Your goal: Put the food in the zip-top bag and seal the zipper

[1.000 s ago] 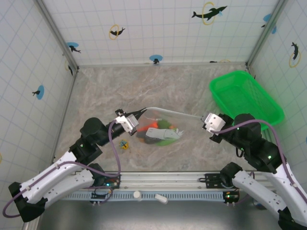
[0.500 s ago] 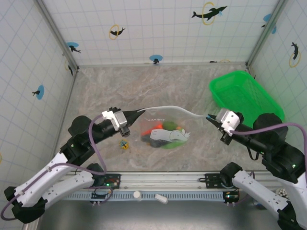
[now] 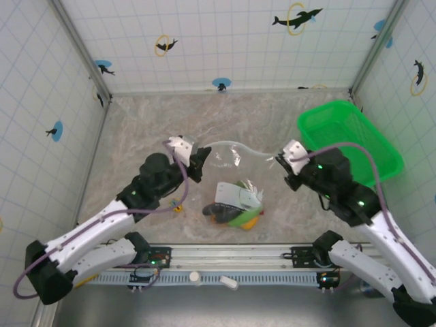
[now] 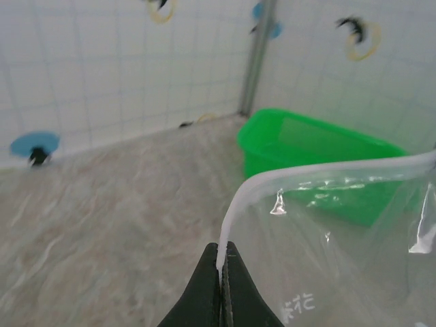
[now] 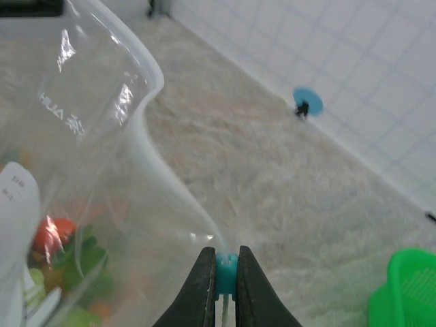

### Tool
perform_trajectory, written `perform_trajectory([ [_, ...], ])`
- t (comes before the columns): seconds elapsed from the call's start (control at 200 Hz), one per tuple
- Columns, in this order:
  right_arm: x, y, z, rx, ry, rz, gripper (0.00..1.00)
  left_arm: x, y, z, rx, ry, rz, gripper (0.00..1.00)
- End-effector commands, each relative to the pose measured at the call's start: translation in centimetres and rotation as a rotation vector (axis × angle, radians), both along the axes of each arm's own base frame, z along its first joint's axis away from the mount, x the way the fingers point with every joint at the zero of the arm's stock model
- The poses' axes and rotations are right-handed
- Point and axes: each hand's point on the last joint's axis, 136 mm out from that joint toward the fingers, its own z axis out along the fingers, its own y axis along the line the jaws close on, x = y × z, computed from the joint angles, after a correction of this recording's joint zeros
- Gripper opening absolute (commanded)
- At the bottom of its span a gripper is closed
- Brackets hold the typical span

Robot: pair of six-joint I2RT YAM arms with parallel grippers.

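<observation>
The robot's right gripper should move outward and down to the bare marbled table beyond the bag and let go of the light blue tab (image 5: 226,268) there, because the zipper sags in midair.
The clear zip-top bag (image 3: 235,174) hangs between my two grippers, its white label (image 3: 230,195) facing up. The food (image 3: 235,212), orange, red and green pieces, lies bunched in the bag's bottom; a red piece (image 5: 53,234) shows through the plastic. The zipper (image 3: 240,147) sags in a wavy line between the grippers. My left gripper (image 4: 223,249) is shut on the zipper's white strip (image 4: 251,191) at its left end (image 3: 202,154). Pinched in my shut right gripper (image 5: 226,262) is the light blue tab (image 5: 226,268) at the right end (image 3: 278,159).
A bright green basket (image 3: 349,139) stands at the back right, close behind my right arm, and shows through the bag (image 4: 320,153). A tiny yellow-blue trinket (image 3: 178,204) lies by my left arm. White tiled walls enclose the marbled table (image 3: 136,129).
Both grippers have drawn closer together. The zipper strip, already bowed before, still sags in a wave, and the bag with the food hangs lower, nearer the table's front edge.
</observation>
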Motion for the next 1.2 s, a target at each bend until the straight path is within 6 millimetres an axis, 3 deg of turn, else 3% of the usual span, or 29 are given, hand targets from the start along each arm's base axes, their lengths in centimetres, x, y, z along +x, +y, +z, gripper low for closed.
perform_trajectory([
  [0.0,5.5,-0.5,-0.1,0.086,-0.083,-0.205,0.0,5.3,2.5,-0.5,-0.155,0.133,0.184,0.0],
  [0.13,10.3,-0.4,-2.7,0.102,-0.047,-0.297,0.0,9.9,4.5,-3.7,-0.208,0.241,0.277,0.0],
  [0.21,12.9,-0.5,-3.9,0.132,-0.031,-0.333,0.0,11.9,4.3,-5.2,-0.198,0.283,0.286,0.0],
  [0.305,15.6,-0.4,-5.3,0.15,-0.003,-0.349,0.09,13.9,3.9,-6.5,-0.191,0.3,0.303,0.0],
  [0.41,17.9,0.2,-6.4,0.187,0.05,-0.333,0.28,16.0,3.3,-8.2,-0.17,0.33,0.301,0.0],
  [0.465,19.0,0.1,-6.6,0.201,0.066,-0.346,0.45,16.9,2.7,-9.4,-0.157,0.358,0.293,0.0],
  [0.591,19.1,0.5,-5.1,0.305,0.076,-0.316,0.61,18.3,1.6,-12.4,-0.154,0.411,0.282,0.0],
  [0.606,19.0,0.4,-4.8,0.314,0.068,-0.314,0.63,19.1,2.8,-12.7,-0.163,0.417,0.311,0.0],
  [0.636,18.7,0.5,-4.3,0.326,0.054,-0.307,0.68,19.6,3.0,-13.2,-0.169,0.43,0.314,0.0],
  [0.686,18.2,0.4,-3.8,0.342,0.044,-0.295,0.69,20.0,3.0,-15.0,-0.163,0.466,0.311,0.0],
  [0.716,17.8,0.5,-3.8,0.347,0.051,-0.283,0.69,21.1,2.7,-14.3,-0.173,0.453,0.305,0.0],
  [0.816,16.7,0.6,-3.7,0.346,0.067,-0.262,0.69,22.4,2.7,-16.5,-0.15,0.515,0.317,0.03],
  [0.921,15.6,-0.2,-3.4,0.35,0.054,-0.268,0.7,22.7,3.4,-17.7,-0.171,0.568,0.341,0.27],
  [0.971,15.1,-0.6,-3.3,0.354,0.062,-0.264,0.7,22.5,4.1,-17.8,-0.175,0.571,0.365,0.34],
  [1.006,14.7,-0.7,-3.0,0.364,0.064,-0.249,0.7,22.3,4.6,-17.5,-0.172,0.562,0.382,0.45],
  [1.021,14.6,-0.7,-2.9,0.367,0.062,-0.245,0.7,22.3,4.9,-17.2,-0.169,0.553,0.39,0.49],
  [1.056,14.2,-0.8,-2.6,0.369,0.061,-0.241,0.83,22.3,5.5,-16.3,-0.154,0.526,0.411,0.57],
  [1.066,14.2,-0.9,-2.6,0.37,0.062,-0.241,0.86,22.3,5.7,-16.0,-0.149,0.518,0.417,0.64],
  [1.081,14.0,-0.9,-2.4,0.371,0.058,-0.239,0.99,22.3,5.9,-15.4,-0.143,0.501,0.425,0.74],
  [1.111,13.8,-1.1,-2.0,0.371,0.053,-0.237,0.99,22.2,6.2,-14.1,-0.142,0.467,0.433,0.95],
  [1.191,13.5,-1.5,-1.1,0.348,0.035,-0.235,0.99,21.7,6.9,-9.8,-0.152,0.37,0.438,0.97],
])
